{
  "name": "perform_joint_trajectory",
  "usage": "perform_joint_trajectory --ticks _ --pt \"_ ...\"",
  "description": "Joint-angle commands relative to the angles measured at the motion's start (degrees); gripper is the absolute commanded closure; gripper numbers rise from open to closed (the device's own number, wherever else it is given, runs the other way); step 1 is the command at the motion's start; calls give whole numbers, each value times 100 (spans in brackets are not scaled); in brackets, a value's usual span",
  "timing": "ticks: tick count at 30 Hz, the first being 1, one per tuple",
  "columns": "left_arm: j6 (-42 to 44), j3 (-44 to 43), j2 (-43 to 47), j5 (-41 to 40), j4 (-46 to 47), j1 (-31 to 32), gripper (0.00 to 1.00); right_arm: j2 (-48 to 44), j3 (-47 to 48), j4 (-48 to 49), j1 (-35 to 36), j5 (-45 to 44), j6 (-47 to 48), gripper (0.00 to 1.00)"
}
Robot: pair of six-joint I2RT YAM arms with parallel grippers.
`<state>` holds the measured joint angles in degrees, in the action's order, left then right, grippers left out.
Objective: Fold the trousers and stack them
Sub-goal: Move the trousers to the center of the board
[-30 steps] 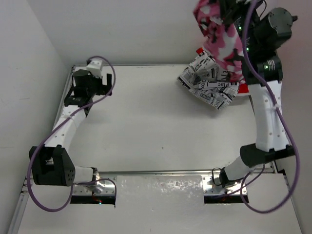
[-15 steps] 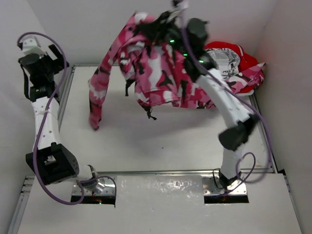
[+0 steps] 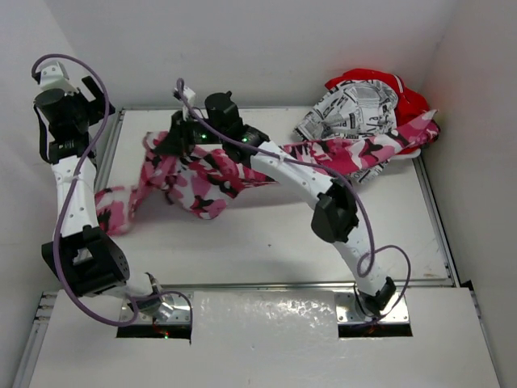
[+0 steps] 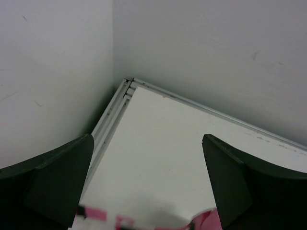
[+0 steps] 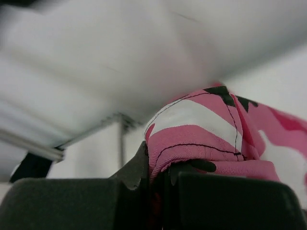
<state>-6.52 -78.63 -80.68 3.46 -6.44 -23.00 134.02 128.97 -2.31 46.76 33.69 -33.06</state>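
Note:
My right gripper goes to the right in the top view next and releases the trousers' pink fold over the table's middle, because the trousers lie bunched.
The pink camouflage trousers (image 3: 202,182) lie stretched across the table from the far left to the far right, one leg reaching the pile at the back right. My right gripper (image 3: 174,144) is shut on a fold of this pink cloth (image 5: 201,139) near the back left. The newsprint-patterned trousers (image 3: 351,109) lie crumpled at the back right on the plain red trousers (image 3: 408,93). My left gripper (image 3: 77,121) is open and empty, held high by the left wall; its wrist view shows the table's far left corner (image 4: 129,84) and a strip of pink cloth (image 4: 96,213) below.
White walls close the table on the left, back and right. A metal rail (image 3: 266,284) runs along the near edge by the arm bases. The right arm (image 3: 323,194) spans the table's middle above the cloth.
The right gripper has carried the camouflage trousers from the back right, lifted high, then down and left onto the table. The left arm rose to the left wall and now holds still.

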Motion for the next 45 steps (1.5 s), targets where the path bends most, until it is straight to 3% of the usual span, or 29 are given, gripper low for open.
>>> perform_joint_trajectory --ticks 1,4,5,11,14,16,18,23,27,32,39,45 --pt "-77 -30 -105 504 406 -55 6 -1360 770 1814 131 823 -52 100" --pt "124 67 -158 1427 547 24 14 -1728 193 892 105 919 492 100" --pt "264 102 -193 1690 538 137 15 -1860 -428 385 105 998 824 100" --pt "1354 76 -325 2368 13 814 18 -3240 -2969 -1673 -193 789 2608 100" --pt "2091 -20 -526 2544 -383 1533 18 -3731 -3577 -3472 -386 534 3714 100" --pt "2260 -38 -623 2633 -533 1833 18 -3987 -4035 -3732 -606 577 3781 100" --pt "2558 -65 -817 2616 -788 2299 18 -4488 -4896 -3646 -1019 673 3632 100" --pt "3157 -284 -1413 2124 -1429 3904 18 -5560 -6670 -3207 -1389 -248 3613 83" --pt "3429 -504 -1950 2228 -1580 4900 9 -6166 -7718 -2444 -1398 -293 3386 87" --pt "3378 -741 -2888 2360 -1659 5770 6 -6800 -8886 -1819 -1398 -627 2998 93" --pt "3306 -1471 -3990 2413 -2090 6273 1 -7100 -9127 -1738 -1398 -987 3059 98" --pt "3755 -1093 -4349 1175 -2002 6633 0 -6994 -9021 -1791 -1398 -1040 3104 100"
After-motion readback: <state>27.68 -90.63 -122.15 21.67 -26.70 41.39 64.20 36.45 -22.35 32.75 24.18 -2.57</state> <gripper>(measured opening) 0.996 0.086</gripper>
